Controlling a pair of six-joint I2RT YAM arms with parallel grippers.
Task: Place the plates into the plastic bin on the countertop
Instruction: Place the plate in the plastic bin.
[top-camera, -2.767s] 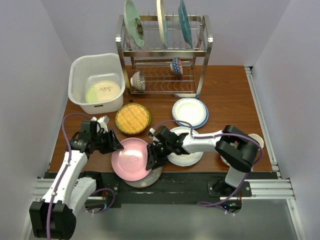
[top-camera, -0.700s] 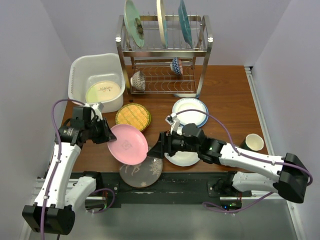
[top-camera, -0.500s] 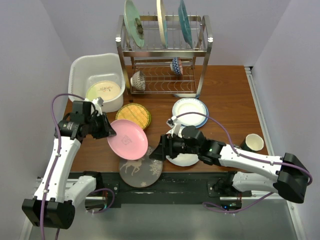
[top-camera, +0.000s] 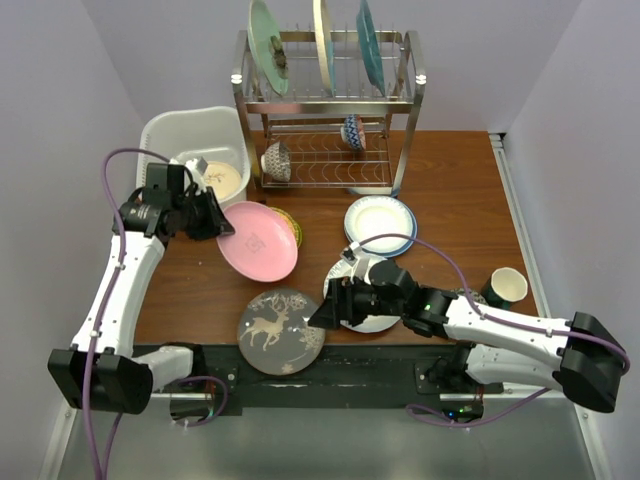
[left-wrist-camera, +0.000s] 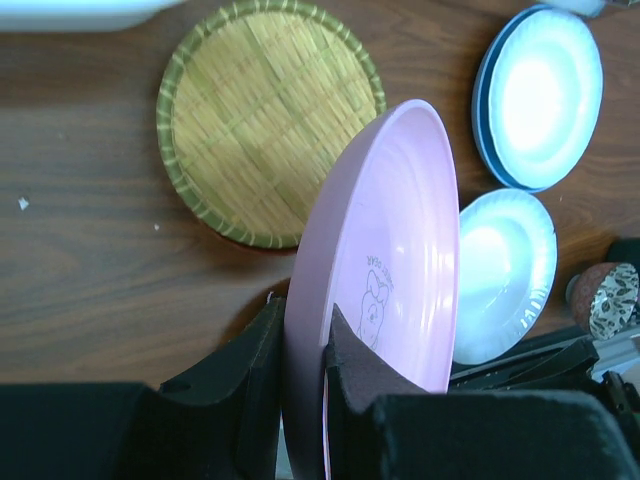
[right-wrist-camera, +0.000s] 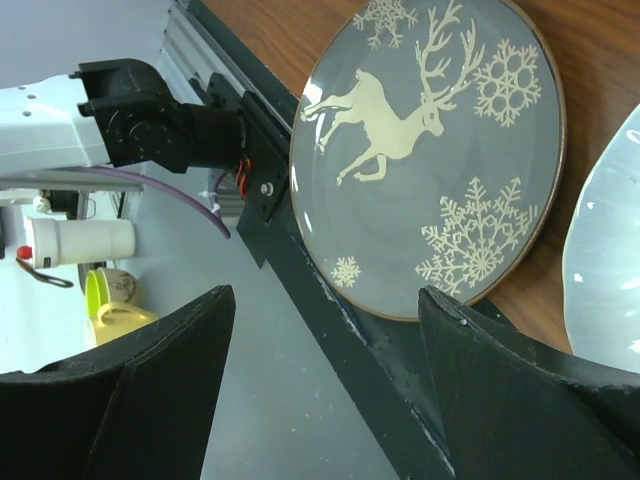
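Note:
I should next move my left gripper outward, then lower it over the cream floral plate (top-camera: 222, 180) inside the bin and let go, because the pink plate is still hanging outside the bin.
My left gripper (top-camera: 213, 219) is shut on the rim of the pink plate (top-camera: 258, 241), holding it tilted in the air just right of the white plastic bin (top-camera: 162, 132). In the left wrist view my gripper (left-wrist-camera: 303, 345) clamps the pink plate (left-wrist-camera: 385, 260) above the woven yellow plate (left-wrist-camera: 262, 120). A cream floral plate (top-camera: 222, 180) lies in the bin. The grey deer plate (top-camera: 281, 332) lies at the countertop's near edge, overhanging it. My right gripper (top-camera: 322, 312) is open and empty beside it; in the right wrist view it (right-wrist-camera: 325, 385) hovers over the deer plate (right-wrist-camera: 430, 150).
A metal wire rack (top-camera: 330, 110) at the back holds three upright plates and two small bowls. White plates lie right of centre, one on a blue plate (top-camera: 380, 222) and one under my right arm (top-camera: 362, 318). A cup (top-camera: 506, 285) stands at the right.
My left gripper lifted the pink plate off the deer plate and carried it back and left toward the bin. My right arm rose.

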